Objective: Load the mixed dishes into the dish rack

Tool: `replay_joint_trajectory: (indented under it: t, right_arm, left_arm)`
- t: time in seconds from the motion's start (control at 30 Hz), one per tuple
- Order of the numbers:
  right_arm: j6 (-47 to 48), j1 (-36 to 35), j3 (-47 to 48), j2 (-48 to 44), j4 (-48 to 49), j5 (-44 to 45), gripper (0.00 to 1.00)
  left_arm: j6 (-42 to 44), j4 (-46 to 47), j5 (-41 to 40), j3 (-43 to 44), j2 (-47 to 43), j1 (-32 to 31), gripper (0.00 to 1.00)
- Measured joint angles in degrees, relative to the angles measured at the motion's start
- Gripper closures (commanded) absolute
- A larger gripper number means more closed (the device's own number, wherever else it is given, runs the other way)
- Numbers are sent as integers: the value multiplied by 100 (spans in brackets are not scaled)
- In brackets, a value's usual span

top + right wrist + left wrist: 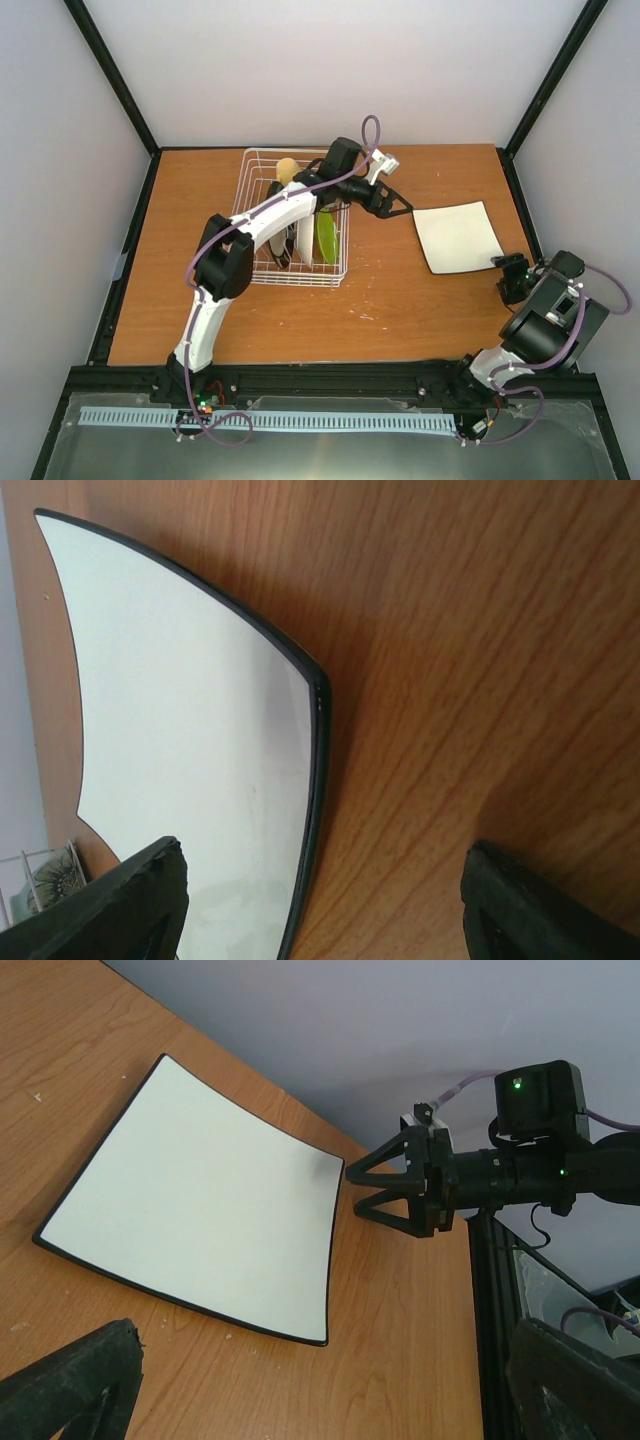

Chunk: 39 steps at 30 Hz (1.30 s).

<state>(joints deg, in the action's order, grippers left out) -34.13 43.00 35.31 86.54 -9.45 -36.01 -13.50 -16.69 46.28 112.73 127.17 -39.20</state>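
I need to slide my right gripper left in the top view, onto the plate's near rim beside its corner, as that rim runs between its open fingers.
A white square plate with a thin dark rim point(458, 236) lies flat on the wooden table, right of the dish rack point(262, 160). It also shows in the left wrist view point(200, 1190) and the right wrist view point(180, 730). My left gripper point(402, 210) is open and empty, above the table between rack and plate; its fingertips point(70, 1380) are wide apart. My right gripper point(507, 268) is open at the plate's near right corner, and it shows in the left wrist view point(355, 1192). The plate's rim lies between its fingertips point(130, 900). The rack holds a lime-green plate point(326, 237), a white plate point(303, 240) and a yellow-tan mug point(287, 170).
My left arm point(270, 215) reaches across the rack and hides part of its contents. A dark patterned dish point(50, 880) shows in the rack in the right wrist view. Black frame posts point(520, 205) and grey walls bound the table.
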Motion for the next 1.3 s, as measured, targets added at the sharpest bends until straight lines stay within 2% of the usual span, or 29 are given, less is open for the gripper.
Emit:
replay_joint_trajectory:
  t: [0.33,0.63,0.73,0.8,0.97,1.0,1.3]
  right_arm:
    - [-144,-61,4,256,540,-151,30]
    - [-623,-726,96,817,1657,-188,36]
    - [-772,-999,199,1051,1991,-170,46]
    - [-848,-1128,225,1172,2153,-149,57]
    - [-1008,-1279,234,1399,2350,-96,95]
    - [-1073,-1283,227,1438,2332,-85,97]
    - [-1316,-1287,66,1497,2796,-525,97]
  left_arm:
    - [2,39,-17,0,146,2,0]
    - [4,37,-22,2,214,2,0]
    - [37,37,-37,4,214,4,0]
    - [59,33,-68,4,214,24,0]
    - [83,33,-98,4,214,46,0]
    - [83,33,-103,4,214,52,0]
    - [129,-13,-208,4,214,125,0]
